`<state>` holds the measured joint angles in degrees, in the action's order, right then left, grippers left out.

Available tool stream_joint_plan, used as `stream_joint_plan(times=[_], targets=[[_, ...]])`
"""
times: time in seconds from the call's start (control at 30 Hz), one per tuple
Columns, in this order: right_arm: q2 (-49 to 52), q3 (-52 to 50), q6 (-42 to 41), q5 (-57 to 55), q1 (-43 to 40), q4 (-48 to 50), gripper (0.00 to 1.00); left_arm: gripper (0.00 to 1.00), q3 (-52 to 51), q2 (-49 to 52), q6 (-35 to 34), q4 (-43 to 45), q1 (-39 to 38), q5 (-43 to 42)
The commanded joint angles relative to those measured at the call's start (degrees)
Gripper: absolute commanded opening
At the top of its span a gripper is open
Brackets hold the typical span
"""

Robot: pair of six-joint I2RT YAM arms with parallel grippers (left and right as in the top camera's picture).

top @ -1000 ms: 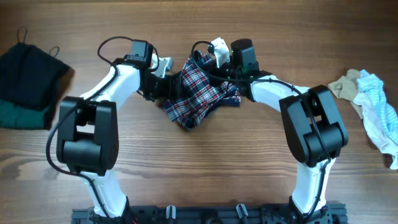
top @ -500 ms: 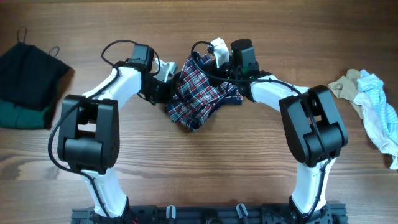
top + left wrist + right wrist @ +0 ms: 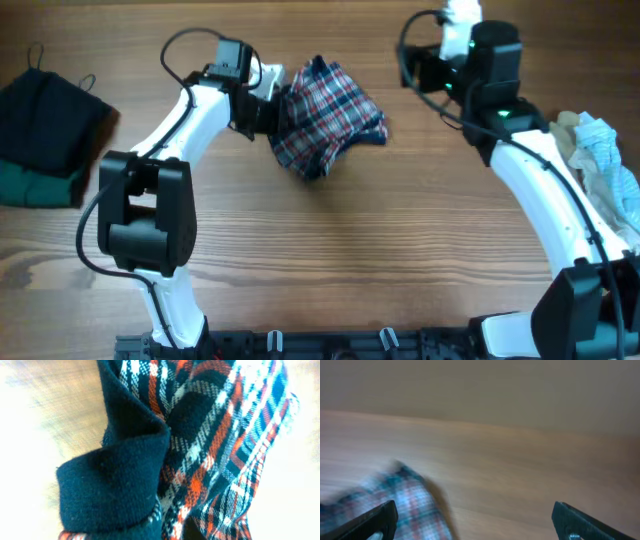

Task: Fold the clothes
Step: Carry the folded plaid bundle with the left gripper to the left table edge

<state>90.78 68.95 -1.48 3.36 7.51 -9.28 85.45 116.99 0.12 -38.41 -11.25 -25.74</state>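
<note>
The plaid garment will go to the left in the overhead view next, onto the pile with the stacked black garment (image 3: pixel 52 120). My left gripper will carry it there and let it go.
The plaid garment (image 3: pixel 332 112), red, navy and white with navy trim, lies bunched on the wood at the back centre of the overhead view. My left gripper (image 3: pixel 271 101) is at its left edge and shut on it. The left wrist view is filled by the plaid cloth (image 3: pixel 220 435) and a fold of navy trim (image 3: pixel 115 485), which hide the fingers. My right gripper (image 3: pixel 428 68) hangs open to the right of the garment, apart from it. In the right wrist view its dark fingertips (image 3: pixel 375 522) stand wide over bare wood, with a blurred corner of plaid (image 3: pixel 410 505) at lower left.
A black garment on a dark green one (image 3: pixel 45 130) lies at the left edge of the table. A beige cloth (image 3: pixel 555 138) and a pale blue-white cloth (image 3: pixel 612 185) lie crumpled at the right edge, under the right arm.
The left gripper has closed on the plaid garment's left edge. The right gripper has let go, opened and swung away to the right. The garment has shifted slightly toward the back.
</note>
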Motion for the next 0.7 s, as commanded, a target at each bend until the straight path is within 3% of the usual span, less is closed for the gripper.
stream_joint_plan(times=[0.0, 0.27, 0.47, 0.67], targets=[[0.5, -0.8, 0.0, -8.3, -3.2, -3.4, 0.99, 0.04, 6.6, 0.2, -0.8, 0.5, -0.1, 6.3], [0.6, -1.0, 0.0, -8.3, -4.0, -7.5, 1.0, 0.04, 13.1, 0.2, 0.0, 0.7, 1.2, 24.3], [0.6, -1.0, 0.0, -8.3, -4.0, -7.5, 1.0, 0.04, 13.2, -0.7, 4.1, -2.3, 9.1, 25.9], [0.6, -1.0, 0.0, -8.2, -4.0, -7.5, 1.0, 0.04, 13.2, -6.4, 7.2, -5.2, 21.7, 28.9]])
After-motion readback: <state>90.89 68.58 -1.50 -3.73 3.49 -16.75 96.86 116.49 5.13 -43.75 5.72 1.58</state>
